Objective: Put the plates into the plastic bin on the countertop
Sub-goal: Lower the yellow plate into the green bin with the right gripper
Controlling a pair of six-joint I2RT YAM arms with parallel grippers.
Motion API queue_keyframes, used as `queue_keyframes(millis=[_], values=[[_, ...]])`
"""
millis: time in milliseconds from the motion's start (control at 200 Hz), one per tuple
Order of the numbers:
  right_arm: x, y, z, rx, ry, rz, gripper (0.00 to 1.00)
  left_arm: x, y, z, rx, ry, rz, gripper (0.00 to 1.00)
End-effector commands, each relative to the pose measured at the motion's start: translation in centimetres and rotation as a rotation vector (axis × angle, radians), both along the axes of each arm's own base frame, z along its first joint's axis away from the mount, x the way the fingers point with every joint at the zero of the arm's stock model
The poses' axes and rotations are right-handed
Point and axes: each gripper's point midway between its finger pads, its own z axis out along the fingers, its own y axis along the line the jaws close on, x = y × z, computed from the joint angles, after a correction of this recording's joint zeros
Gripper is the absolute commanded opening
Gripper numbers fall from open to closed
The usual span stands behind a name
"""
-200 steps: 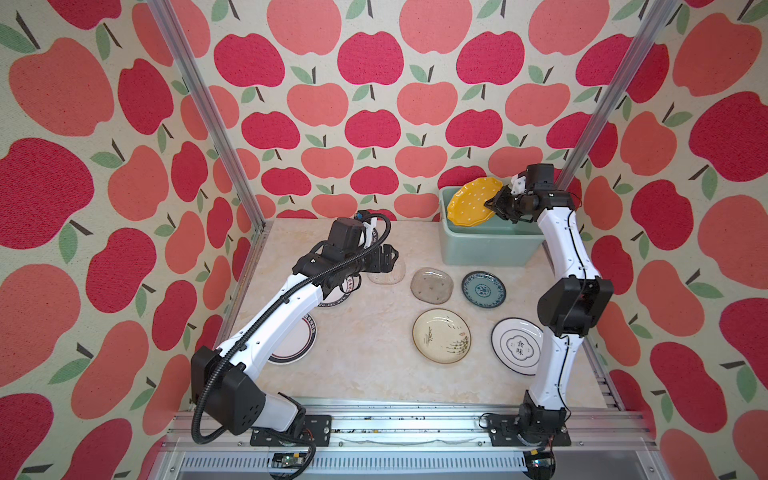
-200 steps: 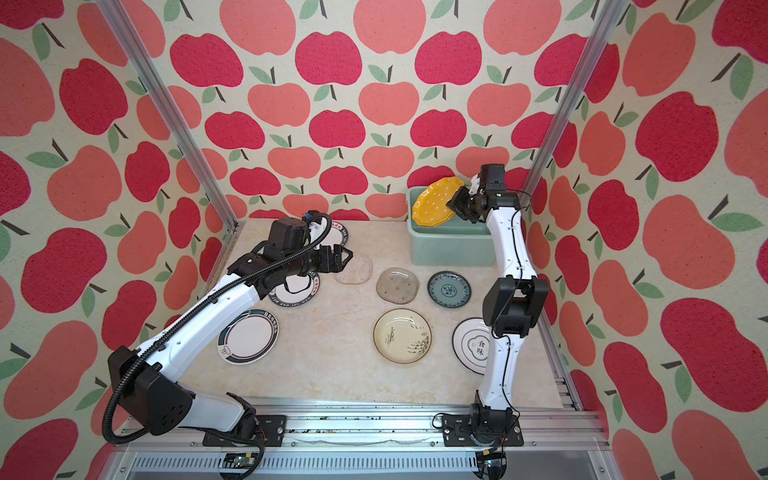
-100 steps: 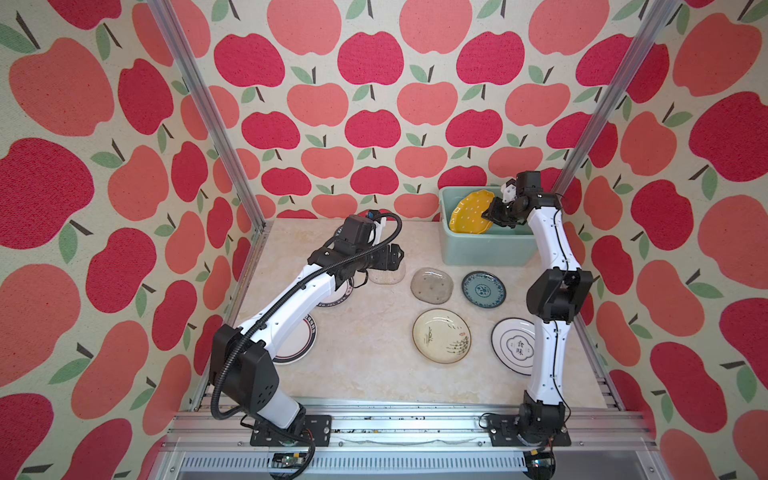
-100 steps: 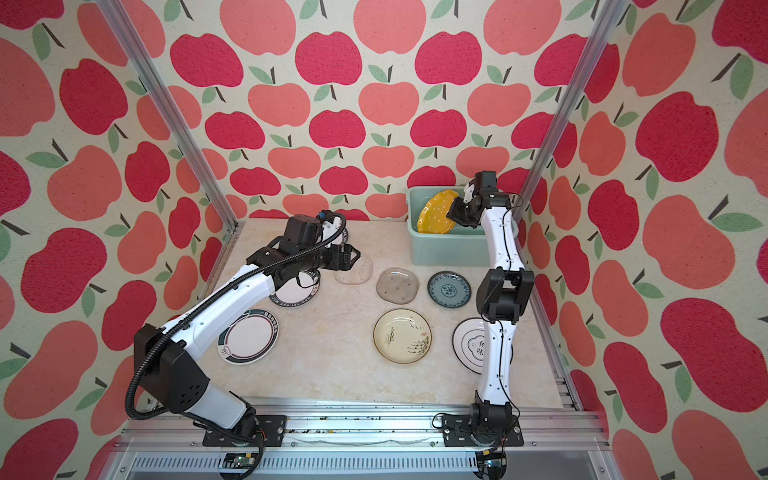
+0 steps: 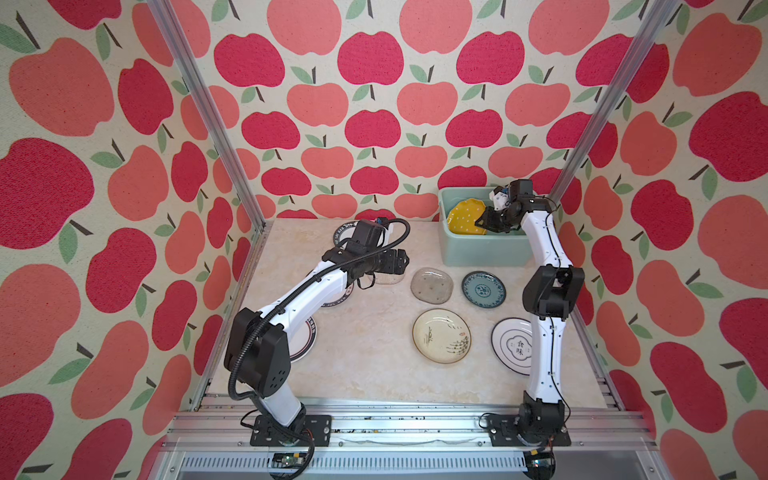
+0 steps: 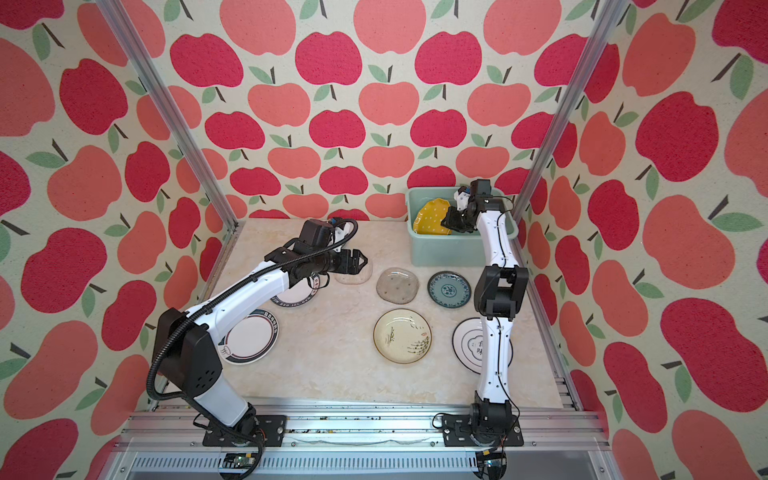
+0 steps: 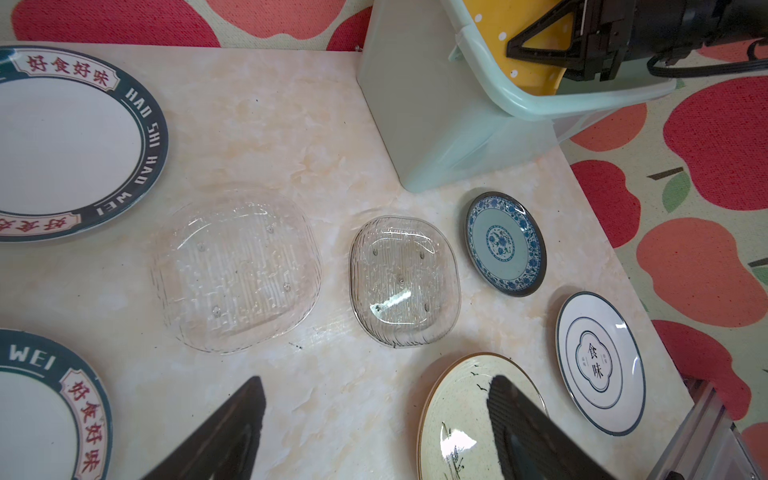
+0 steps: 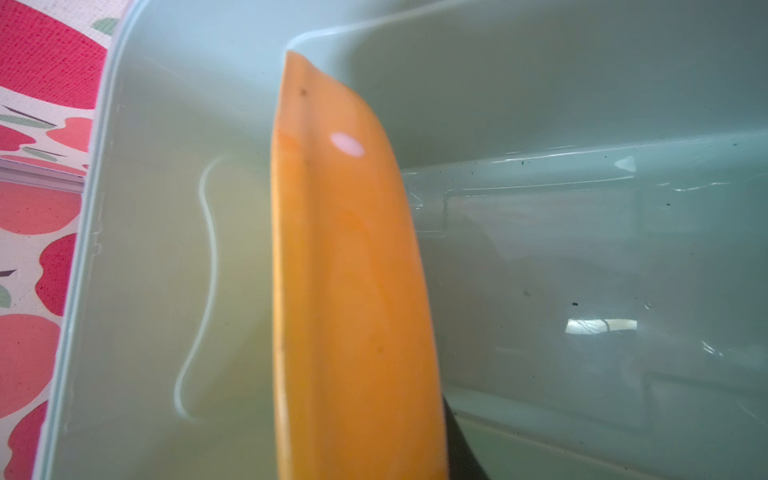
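The robot's right gripper needs to lower the yellow dotted plate (image 5: 463,216) toward the bin's bottom and let go of the plate's edge, since the bin's bottom is below the gripper and bare of other plates.
My right gripper (image 5: 484,220) is shut on the edge of a yellow dotted plate (image 5: 463,216), holding it tilted inside the mint plastic bin (image 5: 478,253). In the right wrist view the plate (image 8: 349,270) stands edge-on over the bin's floor (image 8: 582,291). My left gripper (image 7: 376,382) hangs open and empty above the countertop (image 5: 365,357), near two clear glass plates (image 7: 237,270) (image 7: 405,280). A teal plate (image 5: 483,289), a cream ink-drawn plate (image 5: 441,336) and a white plate with characters (image 5: 513,345) lie flat.
White plates with dark lettered rims (image 5: 305,340) (image 5: 338,297) (image 5: 345,230) lie under and behind the left arm. The bin stands in the back right corner against the apple-patterned wall. Aluminium rails (image 5: 395,415) edge the front.
The right gripper has carried the yellow plate down from above the rim into the bin. The left gripper has moved a little toward the glass plates, still open.
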Motion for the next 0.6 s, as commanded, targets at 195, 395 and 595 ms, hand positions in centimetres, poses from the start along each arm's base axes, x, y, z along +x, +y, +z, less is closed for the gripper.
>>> queue_keyframes(millis=[195,395,595], values=[[-0.4,4.2,0.2,0.087,-0.043,0.165,0.08,0.4,-1.1,0.9,-0.033,-0.017,-0.007,0.86],[-0.8,4.8,-1.5,0.099,0.001,0.183,0.1,0.4,-0.7,0.6,-0.012,-0.017,0.001,0.86],[-1.0,5.0,-3.4,0.064,0.033,0.19,0.17,0.3,-0.5,0.5,0.005,-0.022,-0.003,0.86]])
